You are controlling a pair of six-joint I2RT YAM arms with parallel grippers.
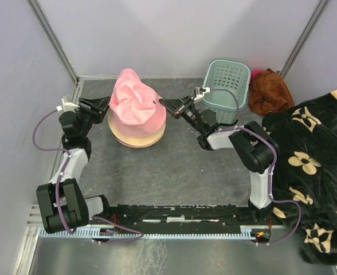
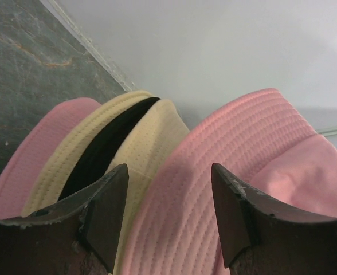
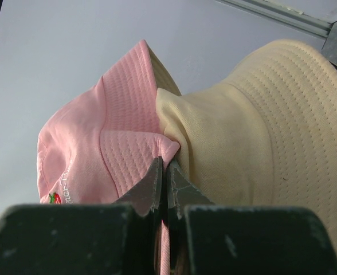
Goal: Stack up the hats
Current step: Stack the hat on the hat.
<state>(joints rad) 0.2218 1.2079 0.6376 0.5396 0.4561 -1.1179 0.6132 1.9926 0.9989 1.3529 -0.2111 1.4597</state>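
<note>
My right gripper needs to move gently toward the stack's basket-side edge, which is to its right in the top view, spread out the crumpled pink hat and let go of the pink hat.
A pink hat [image 1: 135, 100] sits crumpled on top of a beige hat [image 1: 137, 137] at the back middle of the table. My right gripper [image 1: 161, 102] is at the stack's right side, shut on the pink hat's brim. In the right wrist view the pink hat [image 3: 100, 132] has fabric pinched between the jaws of the right gripper [image 3: 164, 162], and the beige hat [image 3: 260, 126] is just behind. My left gripper [image 1: 106, 105] stands open at the stack's left side. In the left wrist view the left gripper [image 2: 168, 169] straddles the pink brim [image 2: 243, 143] without closing on it, beside a beige brim [image 2: 151, 132].
A teal basket [image 1: 226, 83] stands at the back right, right behind my right arm. A rust-brown cloth [image 1: 269, 91] lies beside it. A black blanket with beige flowers [image 1: 312, 154] covers the right side. Grey walls close in the back and left.
</note>
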